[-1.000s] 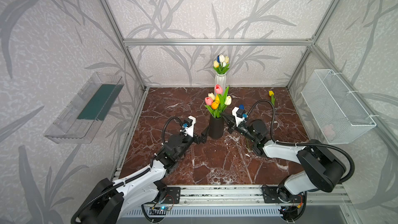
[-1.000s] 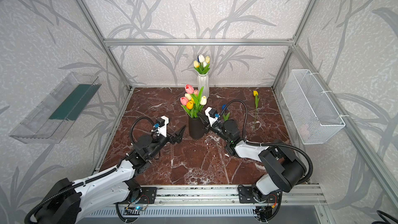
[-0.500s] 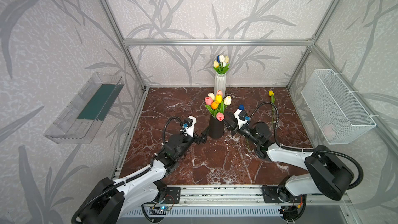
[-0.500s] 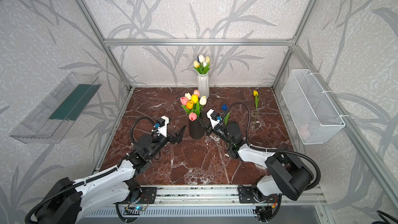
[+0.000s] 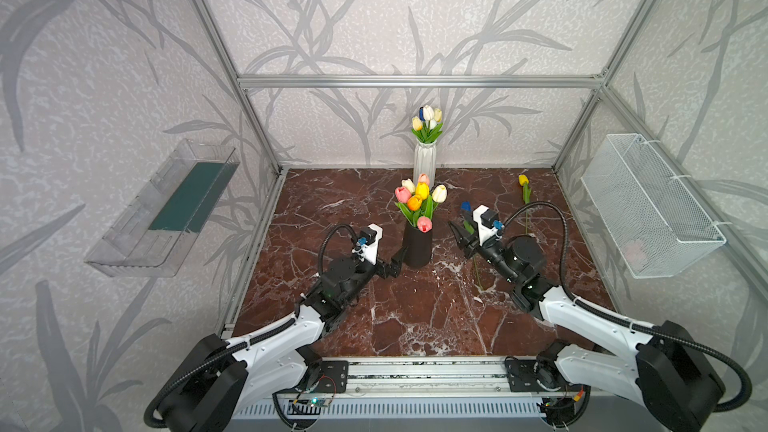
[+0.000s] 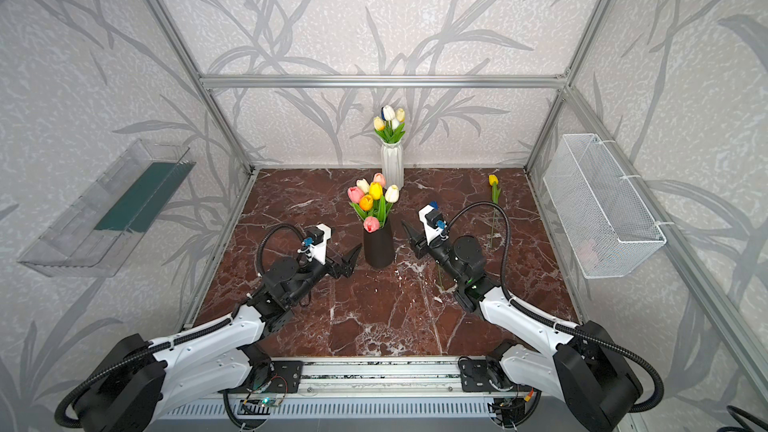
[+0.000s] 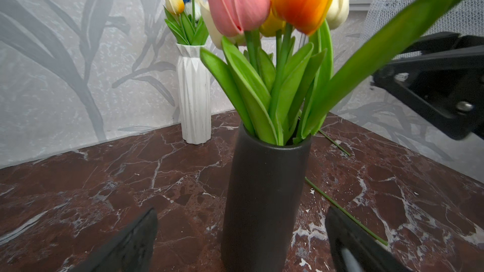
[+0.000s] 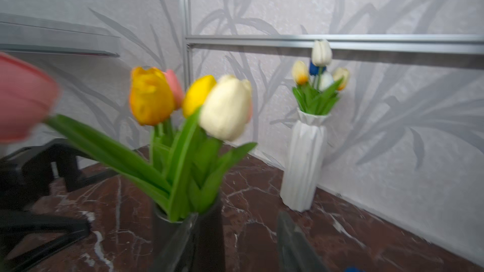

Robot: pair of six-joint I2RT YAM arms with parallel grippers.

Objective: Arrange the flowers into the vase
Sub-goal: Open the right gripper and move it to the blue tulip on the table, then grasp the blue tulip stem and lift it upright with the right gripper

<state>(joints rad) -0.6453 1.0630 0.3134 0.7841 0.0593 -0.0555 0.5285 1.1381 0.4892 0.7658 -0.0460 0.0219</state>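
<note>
My right gripper will point its fingers downward and lower them to either side of the blue tulip's bare stem (image 5: pixel 476 264) near the tulip's leaves, because the stem is lying flat on the table below my gripper.
A black vase (image 5: pixel 417 249) stands mid-table and holds several flowers (image 5: pixel 419 201): pink, cream, yellow and orange tulips. One pink head (image 5: pixel 424 224) hangs low over its rim. My left gripper (image 5: pixel 397 261) is open, just left of the vase. My right gripper (image 5: pixel 459 238) is open and empty, just right of the vase (image 8: pixel 209 236). A blue tulip (image 5: pixel 465 205) lies on the table under my right wrist. A yellow tulip (image 5: pixel 523 179) lies at the back right.
A white ribbed vase (image 5: pixel 424 160) with several tulips stands against the back wall. A clear shelf (image 5: pixel 166 209) hangs on the left wall and a wire basket (image 5: pixel 648 205) on the right wall. Aluminium posts frame the marble table (image 5: pixel 415 317).
My right gripper opened and let go of the pink tulip, which dropped from above the bunch to the vase rim. The right gripper drew back to the right. The left arm stayed put.
</note>
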